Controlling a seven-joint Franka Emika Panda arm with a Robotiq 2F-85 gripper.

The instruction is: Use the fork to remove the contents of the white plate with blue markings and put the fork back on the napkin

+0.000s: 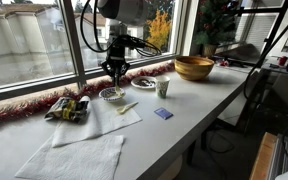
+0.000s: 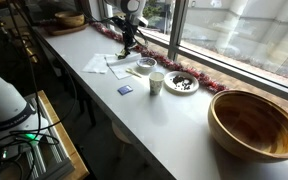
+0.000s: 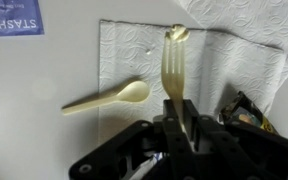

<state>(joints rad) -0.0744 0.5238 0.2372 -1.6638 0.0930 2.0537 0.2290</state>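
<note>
My gripper next needs to move down onto the napkin (image 1: 111, 113) beside the spoon's bowl and release the fork's handle, because that part of the napkin is clear.
In the wrist view my gripper (image 3: 176, 106) is shut on the handle of the pale cream fork (image 3: 173, 68). Its tines point away from me over the white napkin (image 3: 229, 65), and a small yellowish bit sticks to the tips. A cream spoon (image 3: 108, 98) lies on the napkin to the left of the fork. In both exterior views the gripper (image 1: 115, 72) (image 2: 128, 45) hangs by the window, just above the white plate with blue markings (image 1: 111, 94) (image 2: 144, 68) and the napkin (image 1: 116, 116) (image 2: 106, 64). That plate is mostly hidden beneath the gripper in the wrist view.
A blue tea bag (image 3: 14, 18) (image 1: 163, 114) lies on the table beside the napkin. A snack packet, a wrinkled paper towel (image 1: 74, 157), a paper cup (image 1: 163, 88), a darker plate (image 2: 181, 82) and a big wooden bowl (image 1: 194, 67) stand along the table. Red tinsel (image 1: 24, 108) lines the window sill.
</note>
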